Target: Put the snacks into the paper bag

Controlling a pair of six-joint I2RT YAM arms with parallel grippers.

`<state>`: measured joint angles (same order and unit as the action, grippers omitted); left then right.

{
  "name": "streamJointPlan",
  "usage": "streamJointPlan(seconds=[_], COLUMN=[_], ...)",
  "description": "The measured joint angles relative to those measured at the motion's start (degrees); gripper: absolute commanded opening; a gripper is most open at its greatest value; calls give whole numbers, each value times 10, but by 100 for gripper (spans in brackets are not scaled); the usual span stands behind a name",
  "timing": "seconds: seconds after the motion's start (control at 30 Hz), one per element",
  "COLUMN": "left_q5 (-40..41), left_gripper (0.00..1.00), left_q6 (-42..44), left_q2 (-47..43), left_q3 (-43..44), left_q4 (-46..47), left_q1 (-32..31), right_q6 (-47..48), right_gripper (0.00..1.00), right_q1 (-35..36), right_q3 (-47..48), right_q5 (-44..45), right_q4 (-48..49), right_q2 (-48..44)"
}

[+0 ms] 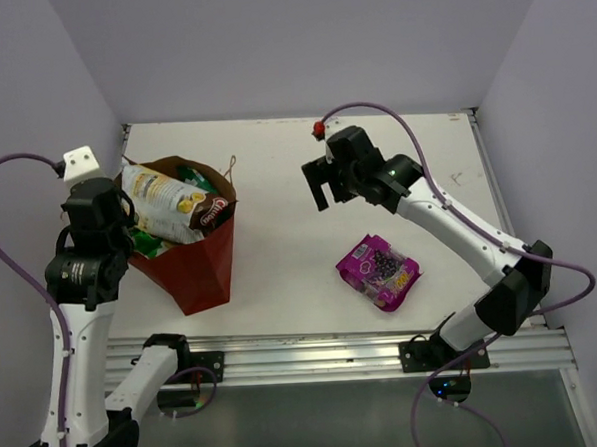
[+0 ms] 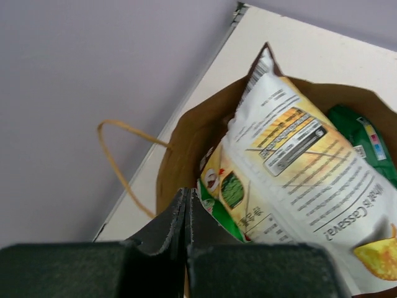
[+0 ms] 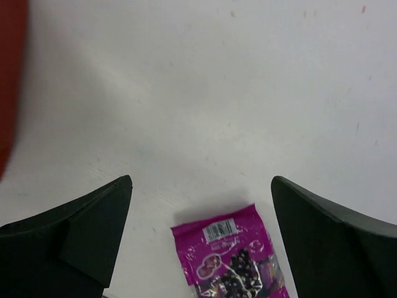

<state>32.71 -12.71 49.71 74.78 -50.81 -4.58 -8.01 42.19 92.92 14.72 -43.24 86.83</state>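
Observation:
I should move my right gripper's open fingers back and down next, so that they are on both sides of the purple packet's barcoded end [image 1: 362,252] [image 3: 219,229], because that end faces them.
The reddish-brown paper bag [image 1: 203,269] stands upright at the left. The cream-and-brown chip bag [image 1: 167,203] sticks out of its mouth, with green packets [image 1: 190,174] beside and under it. My left gripper [image 1: 131,230] is at the bag's left rim. In the left wrist view its jaws [image 2: 186,200] are pressed shut, seemingly on the rim [image 2: 166,167], with the chip bag [image 2: 304,161] and a dark green bag [image 2: 363,139] inside. The purple packet [image 1: 378,270] lies flat on the table. My right gripper [image 1: 322,190] hovers open and empty beyond it. In the right wrist view the packet [image 3: 232,254] lies between its jaws [image 3: 201,180].
The white table [image 1: 276,175] is walled at the back and both sides. A tan cord handle [image 2: 115,155] loops out from the bag's rim toward the left wall. A metal rail [image 1: 315,353] runs along the near edge. The bag's red side shows at the left edge of the right wrist view [image 3: 9,81].

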Motion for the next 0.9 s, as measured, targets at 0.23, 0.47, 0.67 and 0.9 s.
streamJointPlan(seconds=[0.23, 0.47, 0.67, 0.9], left_q5=[53, 51, 32, -13], left_gripper=[100, 100, 97, 61], left_q6=[-65, -115, -161, -179], left_q2=[-15, -21, -29, -26], left_q3=[-22, -24, -48, -106], left_q4=[-89, -143, -170, -164], left_q1=[18, 73, 76, 81], right_q6=[-45, -45, -45, -49], right_gripper=[99, 99, 99, 85], right_q1=[-122, -133, -147, -156], right_q3=[-193, -250, -305, -321], right_q5=[-86, -120, -130, -140], right_q4=[8, 14, 16, 25], right_q2=[2, 2, 27, 66])
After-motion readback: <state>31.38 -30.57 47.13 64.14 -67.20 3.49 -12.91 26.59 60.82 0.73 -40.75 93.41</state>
